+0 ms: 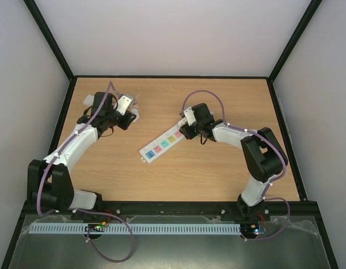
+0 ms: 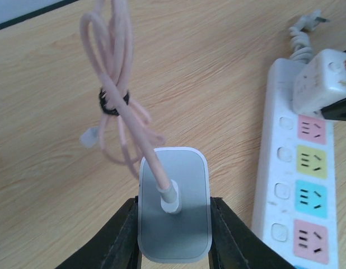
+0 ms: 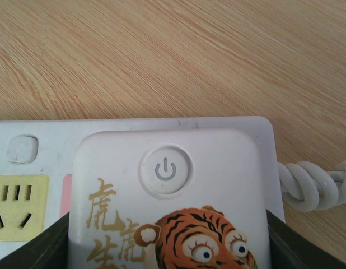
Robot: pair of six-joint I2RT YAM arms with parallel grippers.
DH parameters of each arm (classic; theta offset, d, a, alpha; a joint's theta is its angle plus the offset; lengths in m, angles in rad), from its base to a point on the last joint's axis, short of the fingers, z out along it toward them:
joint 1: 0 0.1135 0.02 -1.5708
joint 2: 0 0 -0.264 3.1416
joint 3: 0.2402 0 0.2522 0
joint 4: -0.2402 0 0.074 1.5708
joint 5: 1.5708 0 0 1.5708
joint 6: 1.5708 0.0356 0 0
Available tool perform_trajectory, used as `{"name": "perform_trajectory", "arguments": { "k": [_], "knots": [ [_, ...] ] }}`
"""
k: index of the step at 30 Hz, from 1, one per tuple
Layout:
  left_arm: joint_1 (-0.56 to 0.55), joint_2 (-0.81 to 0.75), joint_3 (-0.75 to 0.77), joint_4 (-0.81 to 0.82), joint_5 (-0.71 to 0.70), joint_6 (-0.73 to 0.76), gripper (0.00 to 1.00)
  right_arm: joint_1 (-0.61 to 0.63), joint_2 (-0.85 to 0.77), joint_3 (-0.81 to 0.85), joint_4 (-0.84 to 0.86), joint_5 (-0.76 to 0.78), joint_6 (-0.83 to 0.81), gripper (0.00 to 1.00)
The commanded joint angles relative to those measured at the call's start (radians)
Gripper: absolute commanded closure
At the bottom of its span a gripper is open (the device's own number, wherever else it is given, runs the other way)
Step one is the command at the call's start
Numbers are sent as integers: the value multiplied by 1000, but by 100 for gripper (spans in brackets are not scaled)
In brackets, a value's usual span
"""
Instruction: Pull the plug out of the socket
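Note:
Next, my left gripper moves outward and down to release the freed plug there, since bare wood well clear of the socket lies below and outward of it.
The socket, a long white power strip (image 1: 162, 147) with coloured squares, lies slantwise mid-table and also shows in the left wrist view (image 2: 285, 185) and the right wrist view (image 3: 44, 140). My left gripper (image 1: 127, 106) (image 2: 174, 244) is shut on a white-grey charger plug (image 2: 174, 224) with a bundled pink cable (image 2: 114, 73). It holds the plug above the bare wood, well left of the strip. My right gripper (image 1: 188, 122) (image 3: 167, 249) is shut on a white tiger-printed adapter block (image 3: 173, 185) (image 2: 324, 78) sitting on the strip's far end.
The strip's twisted white cord (image 3: 313, 182) (image 2: 302, 33) leaves its far end. Black frame rails (image 1: 173, 76) border the wooden table at the back and sides. The arm bases stand along the near edge (image 1: 173, 208).

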Motion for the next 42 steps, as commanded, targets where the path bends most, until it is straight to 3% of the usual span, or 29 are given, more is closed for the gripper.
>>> {"name": "perform_trajectory", "arguments": {
  "k": [1,8,20,28,34,39,42],
  "knots": [
    [49,33,58,-51,46,47,73,-10,20,-21,-60,22,2,69],
    [122,207,176,-93,145,49,73,-10,11,-23,-60,22,0,69],
    [173,567,524,-217,230,72,70,-10,20,-24,-64,24,-6,69],
    [209,711,632,-277,384,73,69,-10,26,-26,-60,24,-7,69],
    [218,802,681,-279,346,41,69,-10,27,-28,-58,22,-5,69],
    [228,861,735,-297,283,5,59,-11,32,-28,-58,20,-6,69],
    [237,860,741,-290,252,-15,41,-11,32,-28,-57,19,-6,69]
  ]
}}
